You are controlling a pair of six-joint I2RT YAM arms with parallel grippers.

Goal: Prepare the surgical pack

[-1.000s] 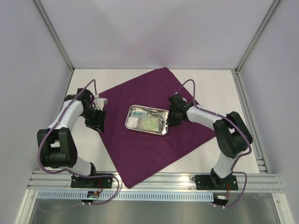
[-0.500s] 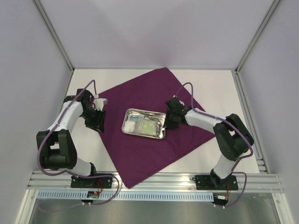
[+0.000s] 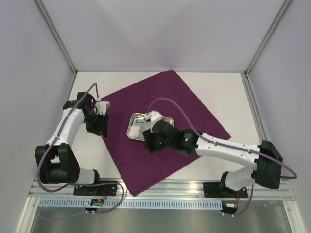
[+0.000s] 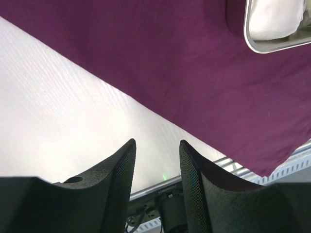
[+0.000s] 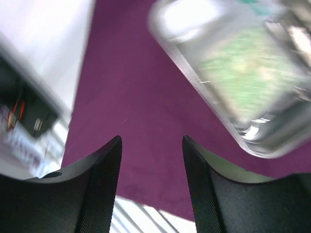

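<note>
The loose tip of the sheet's near corner (image 3: pixel 134 192) (image 5: pixel 69 160) juts over the bar. My right gripper will move its open fingers back and down to pinch it.
The surgical pack's deep-purple sheet (image 3: pixel 170 97) lies flat as a diamond on the white table. The small steel tray (image 3: pixel 136 120) sits on its middle, holding a white gauze pad (image 3: pixel 134 130) and clear packets; my right wrist covers its right half. My right gripper (image 3: pixel 149 144) hovers open just in front of the tray, nothing between its fingers. In the blurred right wrist view the tray (image 5: pixel 233 63) lies beyond the gripper (image 5: pixel 151 165), over the sheet (image 5: pixel 136 97). My left gripper (image 3: pixel 101 130) stands open and empty at the sheet's left edge; its gripper (image 4: pixel 156 170) is over bare table, with the sheet (image 4: pixel 194 73) and tray (image 4: pixel 277 29) ahead.
An aluminium rail (image 3: pixel 160 187) runs along the near edge, carrying both arm bases. Grey walls with metal posts enclose the table on three sides. Bare white table (image 3: pixel 228 92) shows around the sheet's corners.
My right arm swung from the tray's right side across to its front, and its jaws opened. The tray slid a little left. The left arm barely moved.
</note>
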